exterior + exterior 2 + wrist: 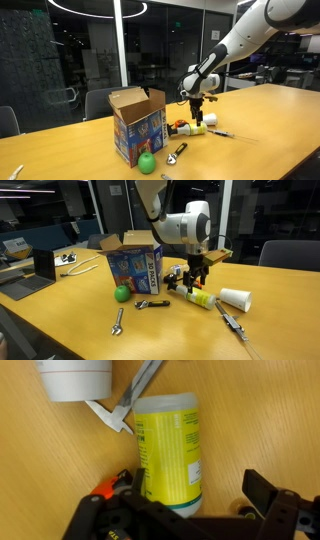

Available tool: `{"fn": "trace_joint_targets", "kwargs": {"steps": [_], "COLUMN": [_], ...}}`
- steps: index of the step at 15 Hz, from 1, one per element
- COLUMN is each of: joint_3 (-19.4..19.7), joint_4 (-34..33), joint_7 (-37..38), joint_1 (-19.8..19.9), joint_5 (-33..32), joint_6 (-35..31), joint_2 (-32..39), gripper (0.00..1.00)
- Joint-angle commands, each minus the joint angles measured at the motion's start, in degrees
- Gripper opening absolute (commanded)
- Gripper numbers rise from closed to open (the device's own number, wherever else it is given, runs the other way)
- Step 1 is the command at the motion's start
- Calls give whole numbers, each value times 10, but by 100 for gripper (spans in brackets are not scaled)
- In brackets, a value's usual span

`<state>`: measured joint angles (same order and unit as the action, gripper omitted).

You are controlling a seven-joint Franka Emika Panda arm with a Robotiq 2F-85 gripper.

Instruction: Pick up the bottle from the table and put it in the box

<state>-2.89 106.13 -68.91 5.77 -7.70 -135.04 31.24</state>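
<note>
My open fingers are on both sides of the bottle [168, 452] but still above it. My gripper needs to go down next and shift along the bottle toward its white end, then close.
The bottle [168, 452] is slim and yellow-green with a white end. It lies on its side on the wooden table, as both exterior views show [191, 130] [201, 298]. My gripper [195, 488] is open, just above the bottle's lower part, with one finger on each side of it and not closed on it. In both exterior views the gripper [197, 106] [196, 277] points straight down over the bottle. The box [138, 125] [135, 265], blue with brown flaps open upward, stands a short way beside the bottle.
A short white cylinder [211, 119] [236, 300] [75, 378] lies near the bottle. A small orange object [172, 124] [108, 488] sits by it. A green ball [147, 162] [122, 293] and metal tools [177, 152] [152, 304] [232, 323] lie around. A laptop [42, 265] is further off.
</note>
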Motion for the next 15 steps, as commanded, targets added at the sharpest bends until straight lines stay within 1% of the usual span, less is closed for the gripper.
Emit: {"fn": "trace_joint_targets", "kwargs": {"steps": [1,4,15], "joint_3": [-15,-20,-22], "joint_4": [-22,-22,-19], "joint_7": [-26,-31,-39], "joint_1": [18,24,40], "joint_5": [18,23,40], "joint_6": [3,2,12], "joint_2": [29,42,57], "gripper": [100,100,100]}}
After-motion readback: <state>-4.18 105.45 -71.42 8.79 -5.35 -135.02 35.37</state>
